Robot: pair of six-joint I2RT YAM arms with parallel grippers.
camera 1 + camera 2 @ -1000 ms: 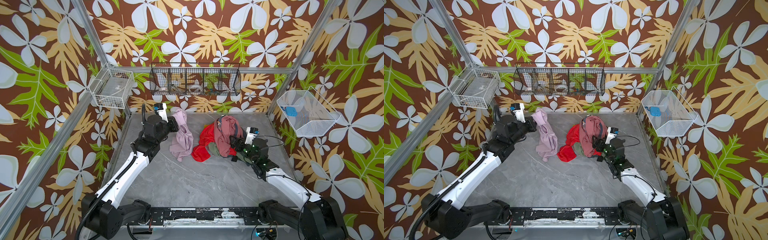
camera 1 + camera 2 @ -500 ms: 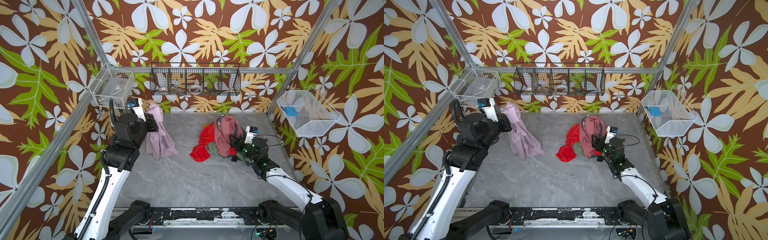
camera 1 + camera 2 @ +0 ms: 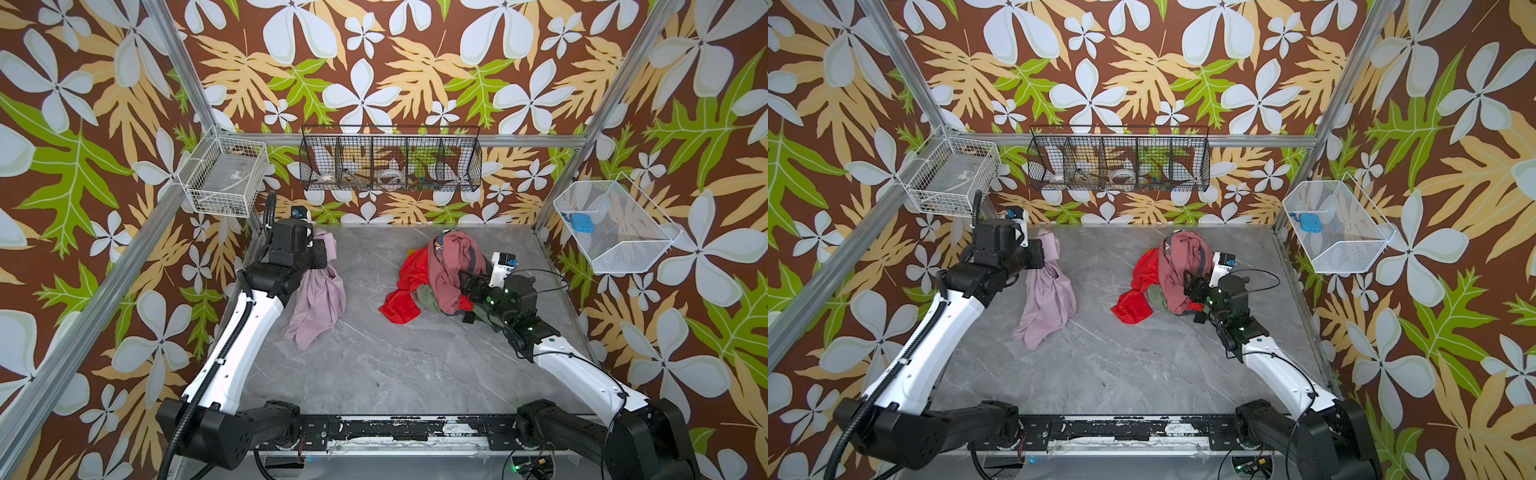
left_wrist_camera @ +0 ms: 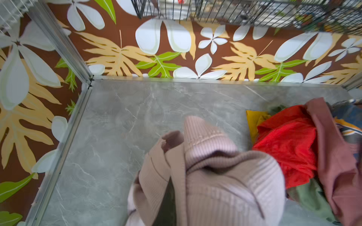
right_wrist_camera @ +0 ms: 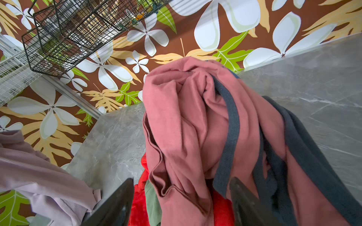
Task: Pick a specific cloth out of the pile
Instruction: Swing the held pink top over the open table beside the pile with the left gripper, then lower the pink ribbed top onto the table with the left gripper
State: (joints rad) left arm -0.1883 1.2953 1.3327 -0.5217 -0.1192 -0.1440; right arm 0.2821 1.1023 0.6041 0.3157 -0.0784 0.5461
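I will next move my left gripper down and back over the cloth's lower end (image 3: 310,325), which is below the gripper and closer to my base. Then I will let go clear of the pile.
The cloth (image 3: 318,299) (image 3: 1048,295) is pale lilac-pink and ribbed. It hangs from my left gripper (image 3: 322,253) (image 3: 1044,253), which is shut on its top at the far left of the table, and its lower end rests on the grey surface. In the left wrist view the cloth (image 4: 215,176) covers the jaws. The pile (image 3: 436,278) (image 3: 1167,278) of red, dusty rose, olive and grey-blue garments sits apart at the back right. My right gripper (image 3: 465,286) (image 5: 182,203) is open at the pile's right side, with dusty rose fabric between its fingers (image 5: 117,203).
A black wire basket (image 3: 390,160) hangs on the back wall. White wire baskets hang at the left corner (image 3: 226,180) and on the right wall (image 3: 615,232). A bare strip of grey tabletop (image 3: 365,291) separates cloth and pile. A yellow piece (image 4: 254,119) shows behind the pile.
My left gripper has carried the cloth leftward away from the pile, risen, then come lower; a wide gap now lies between cloth and red garment. The right arm has not moved.
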